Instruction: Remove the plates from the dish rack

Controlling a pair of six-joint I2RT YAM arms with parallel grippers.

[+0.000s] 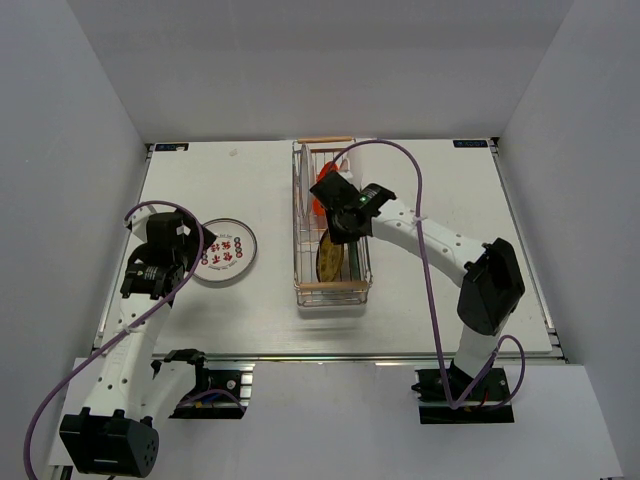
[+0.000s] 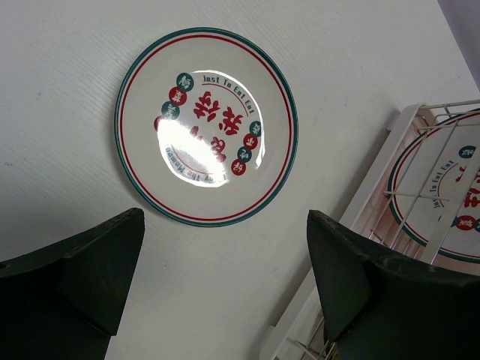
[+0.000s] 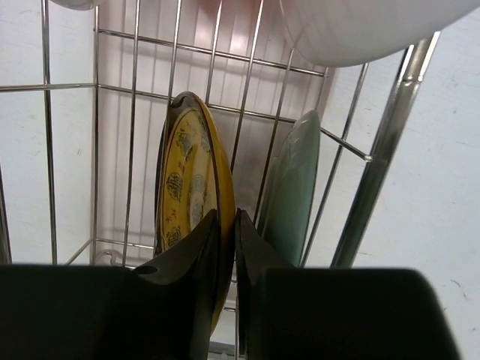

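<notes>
Next, my right gripper rises above the dish rack's wires, swings to its right in the top view over empty tabletop, then lowers and releases the yellow plate.
The chrome wire dish rack (image 1: pixel 300 232) stands mid-table, with wooden handles at its short ends. My right gripper (image 1: pixel 337 237) reaches down into it and is shut on the rim of the upright yellow patterned plate (image 3: pixel 187 187), which also shows in the top view (image 1: pixel 329 258). A teal plate (image 3: pixel 292 187) stands just right of it. An orange-red plate (image 1: pixel 317 204) and a white plate (image 1: pixel 301 178) stand further back. A white plate with red marks and a teal rim (image 2: pixel 206 126) lies flat on the table (image 1: pixel 225 252). My left gripper (image 2: pixel 225 270) is open and empty, hovering just short of it.
In the left wrist view the rack's white base (image 2: pixel 375 195) lies at the right, holding another white plate with a teal rim (image 2: pixel 450 202). A purple cable (image 1: pixel 425 230) loops over the right arm. The table's left edge (image 1: pixel 125 250) is close to the left arm.
</notes>
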